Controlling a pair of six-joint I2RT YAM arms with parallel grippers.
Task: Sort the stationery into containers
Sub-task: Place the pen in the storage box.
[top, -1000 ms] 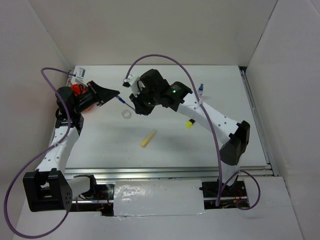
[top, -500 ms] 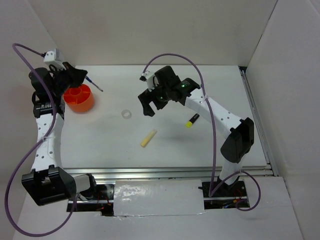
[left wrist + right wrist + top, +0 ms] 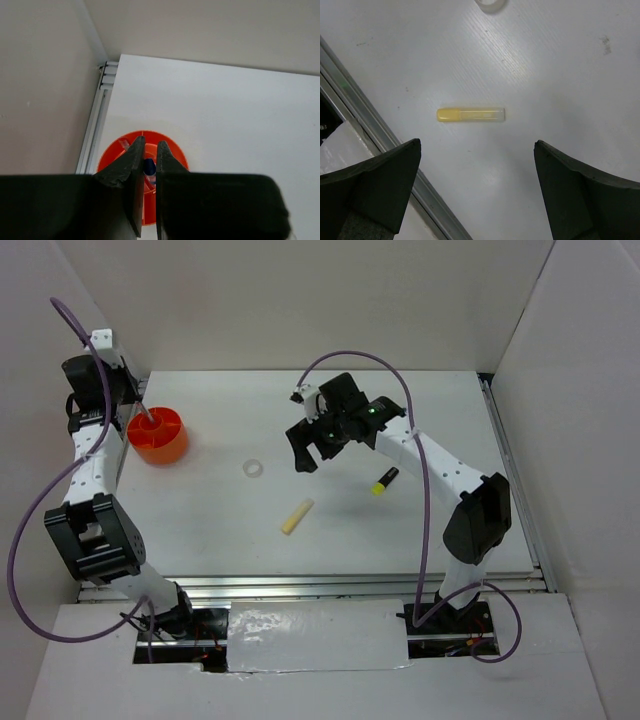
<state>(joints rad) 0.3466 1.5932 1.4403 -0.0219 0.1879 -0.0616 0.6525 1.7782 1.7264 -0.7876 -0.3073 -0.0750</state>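
Note:
The orange-red cup's opening (image 3: 156, 428) (image 3: 150, 150) is below and the thin blue pen's end already points inside, so I should next lower my left gripper slightly and release the pen.
My left gripper (image 3: 138, 410) hangs at the back left, right over the orange-red cup (image 3: 160, 438). In the left wrist view its jaws (image 3: 150, 145) are shut on the thin blue pen (image 3: 149, 167), which points down into the cup (image 3: 174, 156). My right gripper (image 3: 305, 452) stands wide open and empty above the table's middle. Below it lies the pale yellow stick (image 3: 471, 114), also seen from above (image 3: 296, 517). The white tape ring (image 3: 254, 469) lies left of that gripper. The black-yellow highlighter (image 3: 385, 480) lies to its right.
White walls close in the table at the back and both sides; the cup stands near the left wall and its rail (image 3: 95, 135). A metal rail (image 3: 380, 145) runs along the table's near edge. Purple cables loop above both arms.
The right gripper opened, let go of the blue pen and drew back to the right. The left arm swung to the back left with the pen and now holds it over the cup.

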